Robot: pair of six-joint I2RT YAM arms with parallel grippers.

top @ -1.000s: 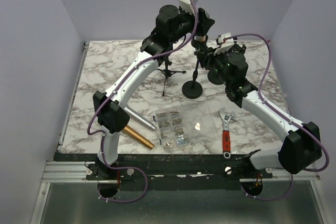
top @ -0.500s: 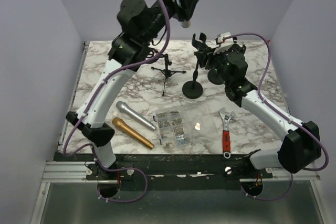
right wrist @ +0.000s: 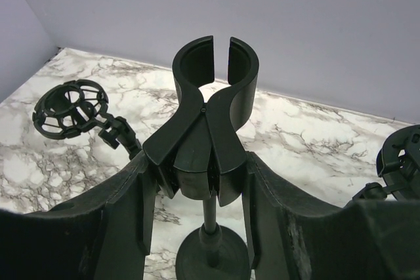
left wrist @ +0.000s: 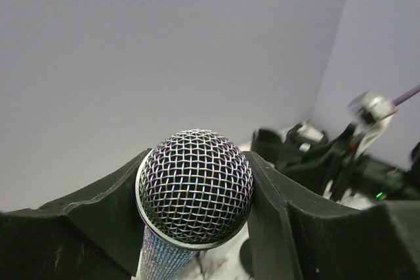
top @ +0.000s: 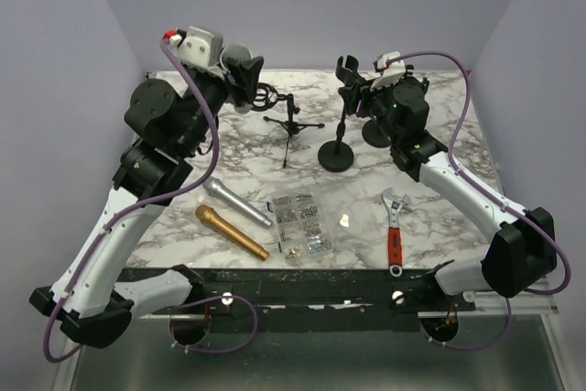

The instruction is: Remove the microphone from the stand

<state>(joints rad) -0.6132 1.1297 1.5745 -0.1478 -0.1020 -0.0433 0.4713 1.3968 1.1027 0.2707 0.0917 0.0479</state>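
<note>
The glittery microphone goes next onto the bare tabletop below it, between the tripod stand and the silver microphone, so I need to lower my left gripper, tilting downward, and release.
My left gripper [top: 240, 75] is shut on a microphone [top: 236, 55] with a silver mesh head and glittery body, held high over the table's back left, away from the stand. In the left wrist view the mesh head [left wrist: 195, 187] sits squeezed between both pads. The black stand [top: 337, 155] has a round base and an empty clip [top: 347, 72] on top. My right gripper [top: 359, 96] is shut on the clip's lower part; in the right wrist view the clip [right wrist: 209, 119] is pinched between my fingers, its round cradle empty, the base [right wrist: 211, 255] below.
A black tripod stand [top: 291, 124] with a shock mount [right wrist: 71, 108] stands left of the main stand. A silver microphone [top: 237, 201], a gold microphone [top: 231, 232], a clear box of screws [top: 301, 222] and a red-handled wrench [top: 395, 234] lie at the table's front. Another mount [right wrist: 401, 160] sits at right.
My left arm has lifted the microphone out of the clip and swung it up and to the left, away from the stand. My right gripper has stayed on the clip.
</note>
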